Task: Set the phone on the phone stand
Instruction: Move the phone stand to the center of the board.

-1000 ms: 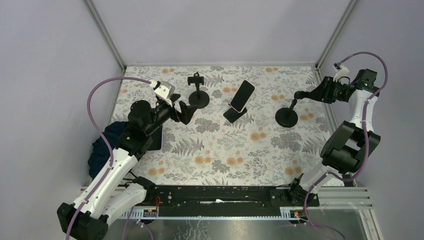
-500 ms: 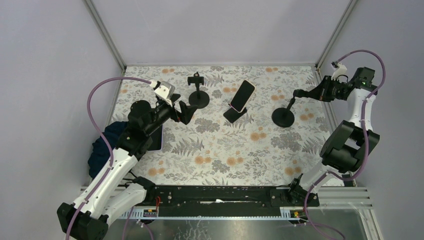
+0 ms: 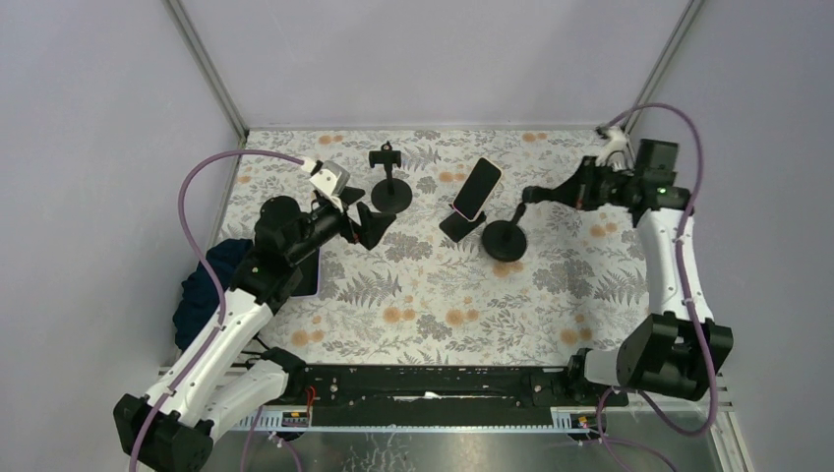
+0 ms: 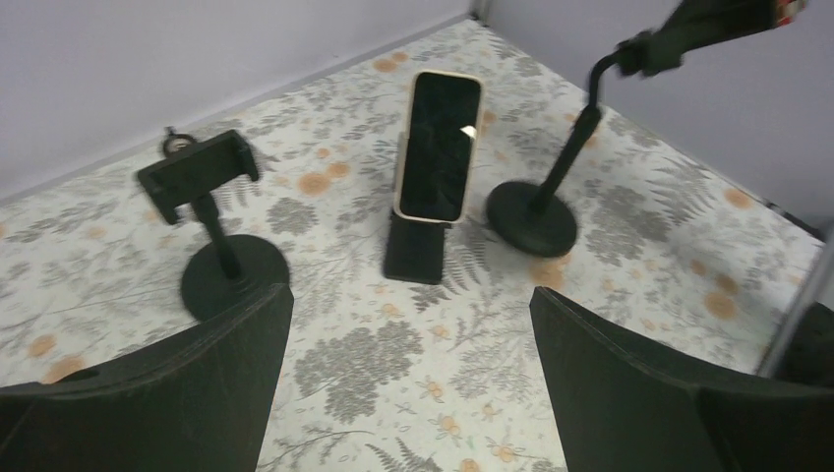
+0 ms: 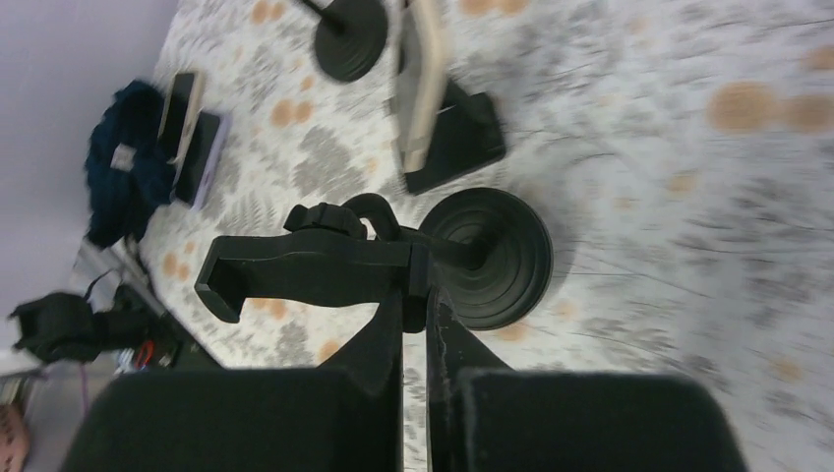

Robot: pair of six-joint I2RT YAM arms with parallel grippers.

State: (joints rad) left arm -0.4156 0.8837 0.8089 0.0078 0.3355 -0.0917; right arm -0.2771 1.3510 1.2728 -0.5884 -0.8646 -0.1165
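Observation:
The stand in my right gripper moves back and left in the top view next, then comes free on the clear mat by the wedge holder.
A phone (image 3: 477,188) (image 4: 438,146) in a pale case leans upright on a black wedge holder (image 3: 458,225) at the middle of the mat. My right gripper (image 3: 538,194) (image 5: 415,300) is shut on the clamp head of a round-based black phone stand (image 3: 504,239) (image 5: 489,258), which stands tilted just right of the phone. A second phone stand (image 3: 390,192) (image 4: 207,177) is upright to the phone's left. My left gripper (image 3: 372,224) (image 4: 408,295) hangs open over the mat near that second stand, with nothing between its fingers.
A dark blue cloth (image 3: 202,290) (image 5: 123,167) lies on the mat at its left edge, with a flat dark device (image 3: 307,275) beside it. Grey walls and metal frame posts (image 3: 207,69) close in the floral mat (image 3: 433,305) on three sides.
My right gripper closed on the stand's clamp head and swung left, carrying the stand from the right side of the mat to just beside the phone. The left arm barely moved.

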